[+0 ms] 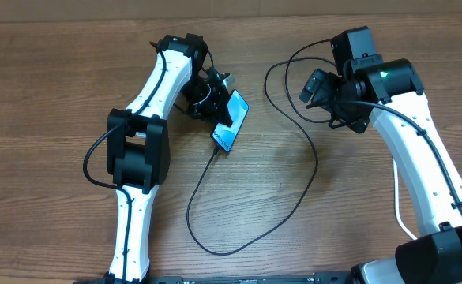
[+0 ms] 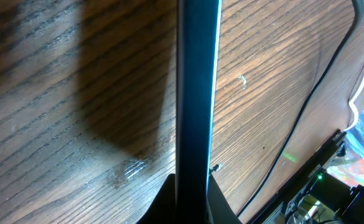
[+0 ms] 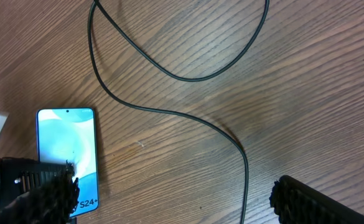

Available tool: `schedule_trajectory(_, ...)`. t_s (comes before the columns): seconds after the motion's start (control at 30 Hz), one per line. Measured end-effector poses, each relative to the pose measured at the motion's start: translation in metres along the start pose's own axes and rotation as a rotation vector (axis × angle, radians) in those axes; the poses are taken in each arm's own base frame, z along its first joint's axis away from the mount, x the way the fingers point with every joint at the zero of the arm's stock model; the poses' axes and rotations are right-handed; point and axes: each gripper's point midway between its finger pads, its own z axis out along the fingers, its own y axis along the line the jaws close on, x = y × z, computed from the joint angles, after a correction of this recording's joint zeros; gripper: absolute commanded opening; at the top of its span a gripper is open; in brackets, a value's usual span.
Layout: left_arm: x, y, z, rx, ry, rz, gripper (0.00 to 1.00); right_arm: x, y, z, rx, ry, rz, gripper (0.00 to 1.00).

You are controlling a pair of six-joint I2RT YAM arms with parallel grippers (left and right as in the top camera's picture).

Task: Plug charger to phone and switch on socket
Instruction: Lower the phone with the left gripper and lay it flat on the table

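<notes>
The tilted phone's shadow shows that it is still off the tabletop, so my left gripper will lower the phone onto the shadowed wood beneath it and let go.
My left gripper (image 1: 215,101) is shut on the phone (image 1: 232,118) and holds it tilted over the table. In the left wrist view the phone (image 2: 197,93) stands edge-on between the fingers (image 2: 194,202). The right wrist view shows its blue screen (image 3: 63,146). The charger's thin black cable (image 1: 309,177) runs from the phone's lower end in a wide loop up toward my right gripper (image 1: 319,87). I cannot tell if the tip is seated. The right gripper (image 3: 178,205) is open above the table, with the cable (image 3: 244,168) lying below it. The cable's plug is at the phone's lower end, and the socket is out of view.
A thick white cord (image 1: 396,207) lies by the right arm's base and also shows in the left wrist view (image 2: 356,102). The cable's loop (image 1: 215,251) reaches close to the front edge. The table is bare wood.
</notes>
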Motion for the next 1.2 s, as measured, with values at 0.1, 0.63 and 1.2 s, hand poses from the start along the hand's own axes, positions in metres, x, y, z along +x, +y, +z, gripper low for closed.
schedule_trajectory(0.1, 0.0, 0.0, 0.0, 0.0, 0.0, 0.0, 0.04, 0.0, 0.0, 0.0, 0.0, 0.0, 0.0, 1.0)
schedule_trajectory(0.63, -0.005, 0.007, 0.008, -0.004, -0.013, 0.009, 0.04, 0.0, 0.0, 0.0, 0.001, 0.001, 0.0, 1.0)
schedule_trajectory(1.2, -0.003, 0.023, 0.011, -0.085, -0.002, 0.004, 0.15, 0.001, -0.001, 0.0, 0.004, 0.004, 0.001, 1.0)
